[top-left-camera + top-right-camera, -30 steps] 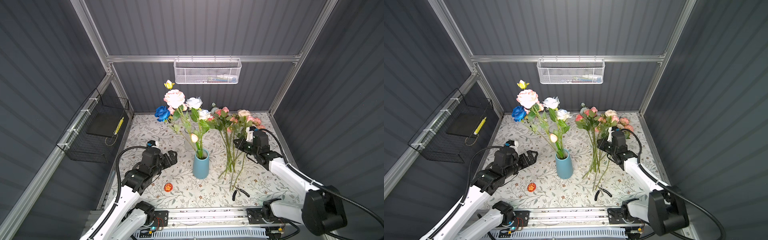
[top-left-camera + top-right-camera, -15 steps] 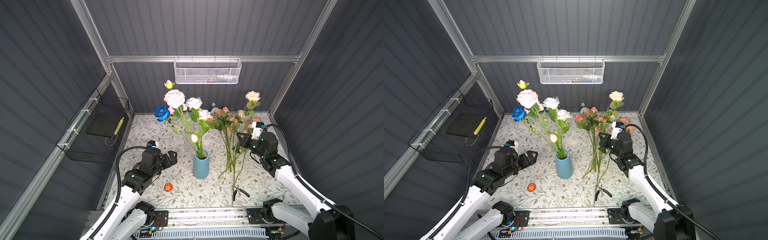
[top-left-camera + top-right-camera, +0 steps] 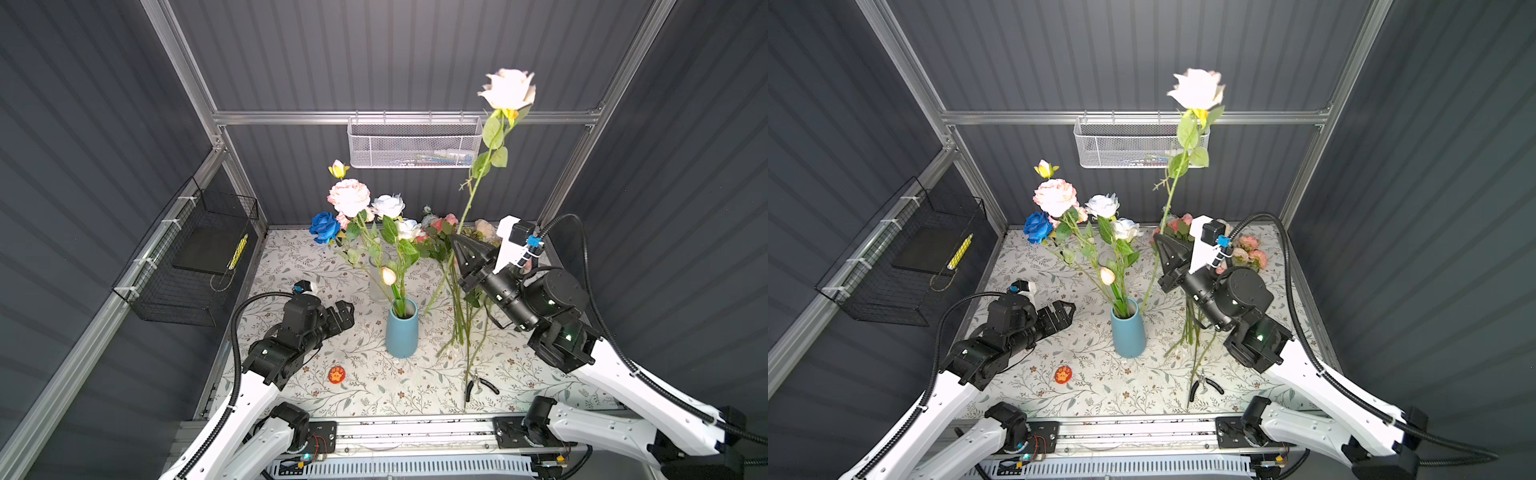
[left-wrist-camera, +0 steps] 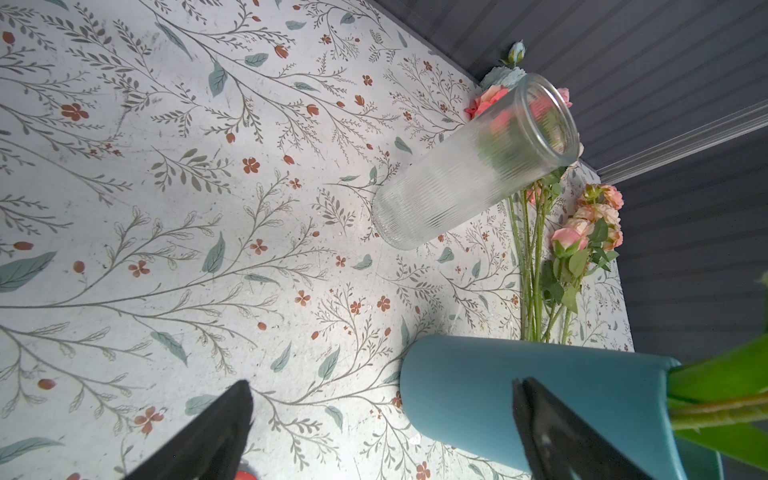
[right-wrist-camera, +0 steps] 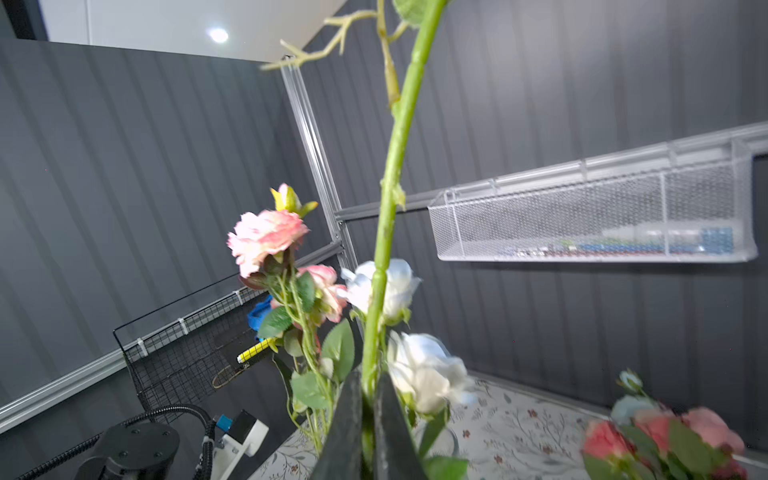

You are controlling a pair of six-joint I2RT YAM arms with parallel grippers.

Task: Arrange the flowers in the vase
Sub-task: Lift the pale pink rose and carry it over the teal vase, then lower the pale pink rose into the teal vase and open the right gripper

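I will next bring the cream rose's green stem toward the blue vase with my right gripper, then lower it into the vase's opening [image 3: 409, 307] and let go, as the stem's lower end hangs outside.
A blue vase [image 3: 401, 330] [image 3: 1128, 332] [image 4: 540, 399] stands mid-table and holds several flowers, among them a pink bloom [image 3: 349, 197] and a blue rose [image 3: 324, 226]. My right gripper [image 3: 455, 239] [image 3: 1156, 239] [image 5: 368, 380] is shut on the green stem [image 5: 390, 187] of a cream rose [image 3: 507, 89] [image 3: 1198, 89], raised high. The stem's lower end hangs just right of the vase mouth. More flowers [image 3: 457, 307] [image 3: 1246, 249] [image 4: 582, 232] lie on the table under that arm. My left gripper [image 3: 345, 309] [image 3: 1069, 309] [image 4: 382, 384] is open, left of the vase, and holds nothing.
A clear ribbed glass vase [image 4: 469, 166] [image 3: 376, 286] stands behind the blue one. Black pliers [image 3: 478, 384] [image 3: 1202, 384] and a small red disc [image 3: 336, 374] lie near the front. A white mesh basket [image 3: 415, 143] hangs on the back wall, a black wire basket [image 3: 191, 257] on the left.
My right gripper has lifted the cream rose out of the pile on the table and raised it high, toward the vase. The left arm has not moved.
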